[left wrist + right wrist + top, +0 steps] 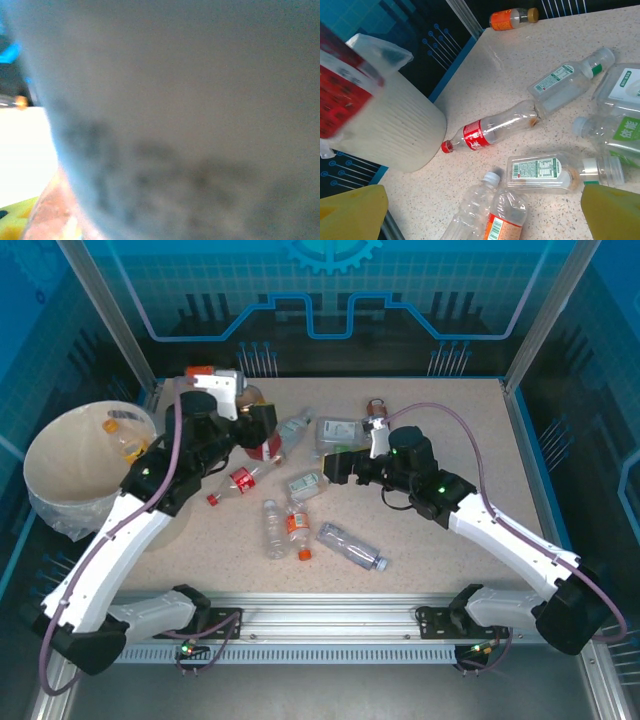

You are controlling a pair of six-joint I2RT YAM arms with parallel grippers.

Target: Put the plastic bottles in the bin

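Note:
My left gripper swings across the table's back corner over the opening of the cream bin (85,465) next.
Several plastic bottles lie across the middle of the table: a red-labelled cola bottle (238,480) (490,131), a clear one (272,528), an orange-labelled one (297,530) (505,220) and a green-labelled one (305,483). The cream bin (85,465) (395,130) stands at the left edge with an orange-capped bottle (125,435) inside. My left gripper (262,430) is lifted over the table's back left, shut on a red-labelled bottle (270,447) (340,100); a blurred grey surface (190,115) sits against the left wrist camera. My right gripper (340,465) (485,215) hovers open above the pile.
An orange bottle (200,371) (512,17) lies at the back left edge. More green-labelled bottles (625,95) sit under the right arm. Another clear bottle (350,545) lies toward the front. Metal frame posts and blue panels wall the table.

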